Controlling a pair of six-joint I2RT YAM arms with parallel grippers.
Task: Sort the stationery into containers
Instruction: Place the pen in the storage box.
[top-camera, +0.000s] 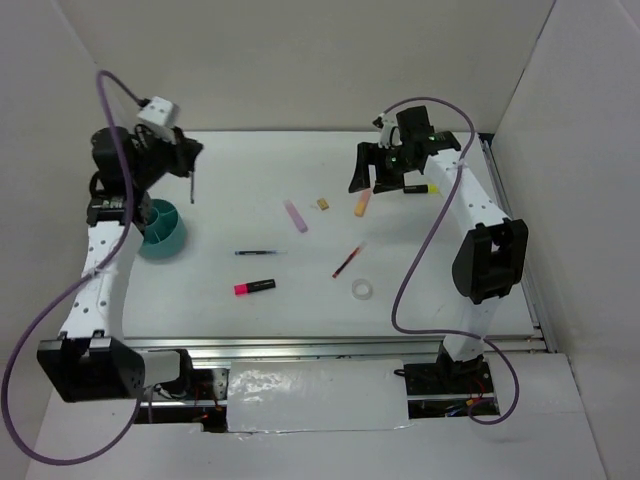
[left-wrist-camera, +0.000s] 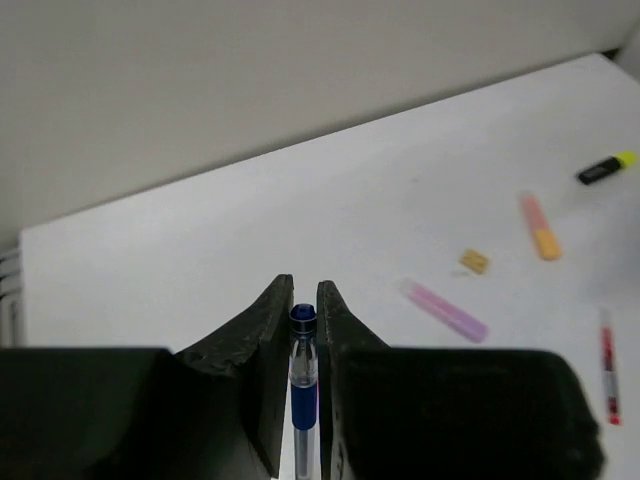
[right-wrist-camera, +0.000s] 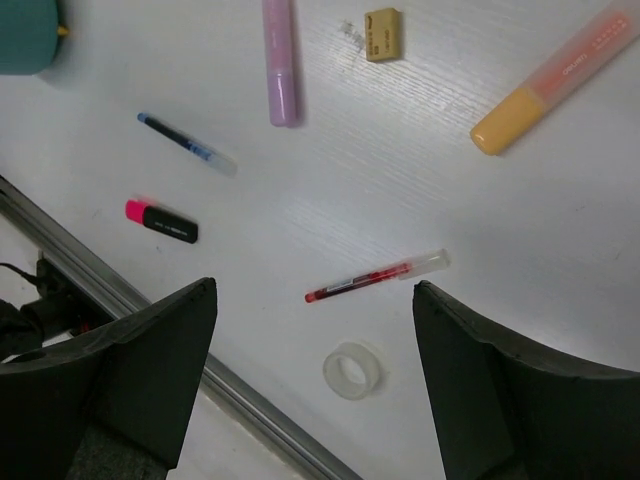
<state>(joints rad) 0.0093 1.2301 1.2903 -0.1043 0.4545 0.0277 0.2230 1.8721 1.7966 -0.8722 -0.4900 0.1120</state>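
The blue pen points down and should go into the teal cup. My left gripper will move over the teal cup's opening (top-camera: 160, 224), below it and to the left in the top view, lower the pen inside and let go.
My left gripper (top-camera: 189, 172) (left-wrist-camera: 303, 290) hangs raised just behind the teal cup (top-camera: 160, 228), shut on a blue pen (left-wrist-camera: 303, 365) that points down. Raised over the table's back right, my right gripper (top-camera: 365, 178) (right-wrist-camera: 315, 290) is open and holds nothing. Under it lie a red pen (right-wrist-camera: 375, 277) and a clear tape ring (right-wrist-camera: 352, 370). Loose on the table are a second blue pen (top-camera: 260, 253), a pink-black highlighter (top-camera: 254, 287), a pale pink marker (top-camera: 295, 215), a tan eraser (top-camera: 322, 204), an orange marker (top-camera: 362, 204) and a black-yellow marker (top-camera: 420, 188).
White walls close in the table at the back and on both sides. A metal rail (top-camera: 330, 343) runs along the near edge, also visible in the right wrist view as the rail (right-wrist-camera: 150, 310). Purple cables loop off both arms.
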